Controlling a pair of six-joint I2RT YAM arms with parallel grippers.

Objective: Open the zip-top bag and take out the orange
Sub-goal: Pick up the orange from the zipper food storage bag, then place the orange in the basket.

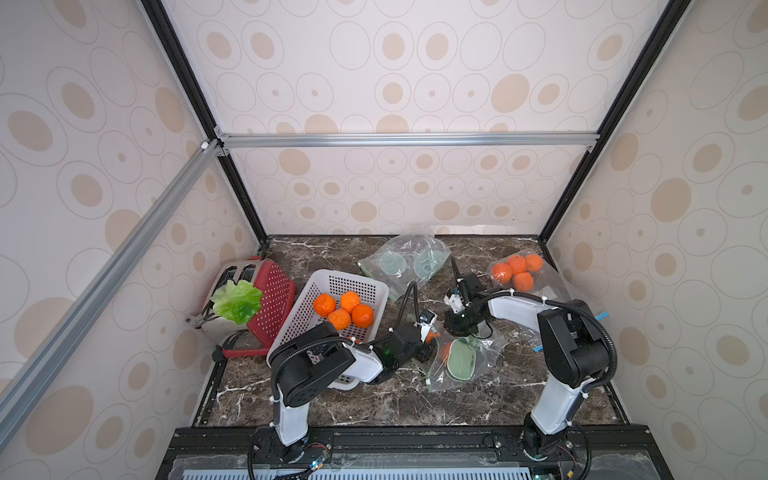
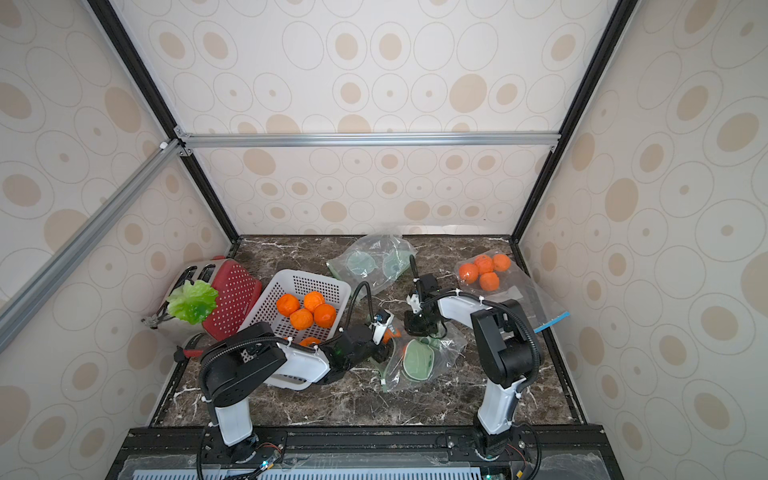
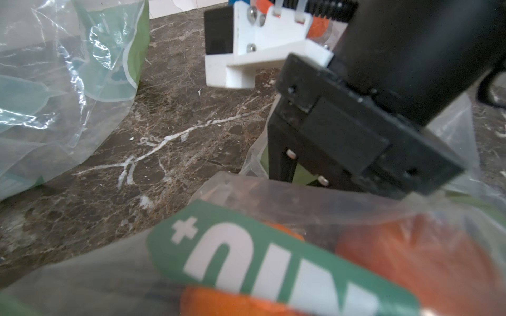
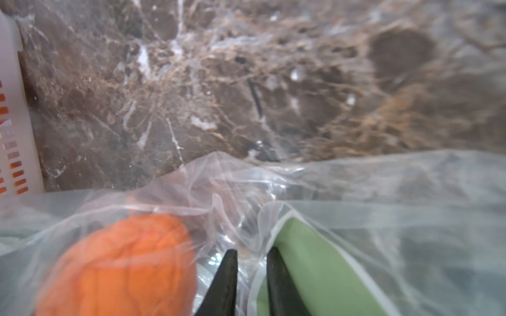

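I will next raise my left gripper out of the bag, then lower it over the basket's toaster side to release the orange, as there is free room there.
The zip-top bag lies crumpled mid-table, clear plastic with green print. An orange sits inside its left end, seen through the film. My right gripper comes down on the bag's far edge. Its two black fingertips stand close together with a fold of the plastic pinched between them, next to the orange. My left gripper is at the bag's left end by the orange. In the left wrist view the bag's green label covers its jaws.
A white basket holding several oranges stands left of the bag, close behind my left arm. A red toaster with lettuce is at far left. A second green-print bag and a bag of oranges lie at the back.
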